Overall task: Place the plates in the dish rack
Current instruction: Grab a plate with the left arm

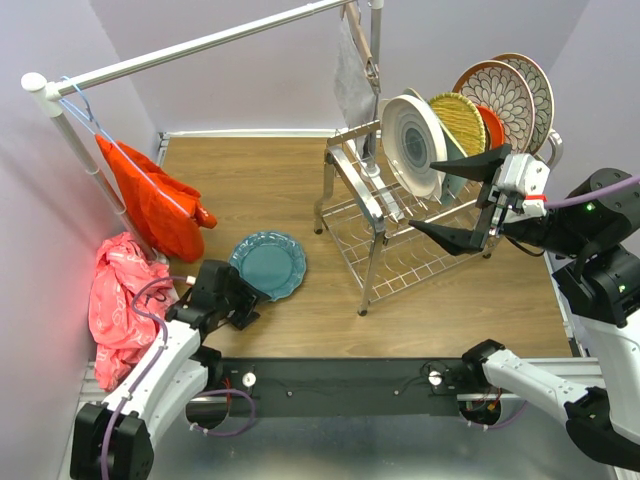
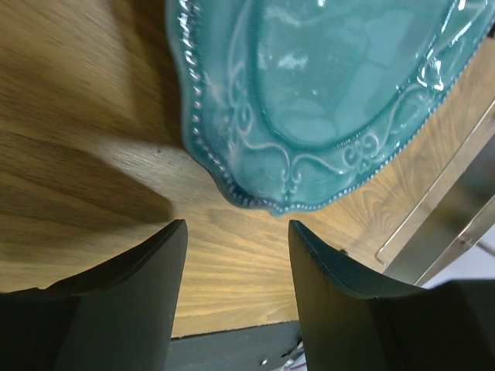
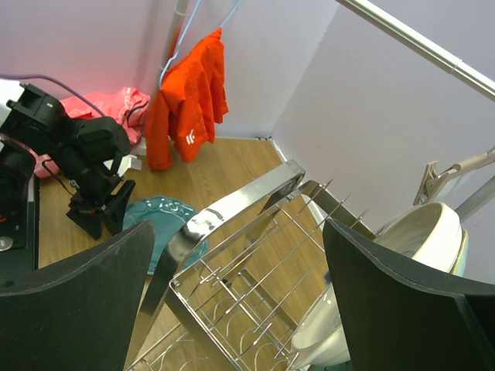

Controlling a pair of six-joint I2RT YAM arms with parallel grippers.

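I will next turn my left gripper and ease it outward around the plate's near edge (image 1: 275,296) (image 2: 259,202), which is just outward of the gripper's open fingers, because the teal plate lies flat.
A teal scalloped plate (image 1: 268,264) lies flat on the wooden table; it fills the top of the left wrist view (image 2: 325,85) and shows in the right wrist view (image 3: 158,216). My left gripper (image 1: 243,305) is open and empty just short of the plate's near edge. The metal dish rack (image 1: 385,225) stands at the right, also in the right wrist view (image 3: 255,278). Its upper tier holds several upright plates: a white-grey swirl one (image 1: 412,143), a yellow woven one (image 1: 459,120), an orange one (image 1: 491,125) and two brown-rimmed floral ones (image 1: 500,92). My right gripper (image 1: 462,198) is open and empty beside the rack.
A white clothes rail (image 1: 200,45) crosses the back, with an orange garment (image 1: 155,205) on a hanger and a grey cloth (image 1: 352,80) clipped near the rack. A pink bag (image 1: 115,300) lies at the left wall. Purple walls enclose the table.
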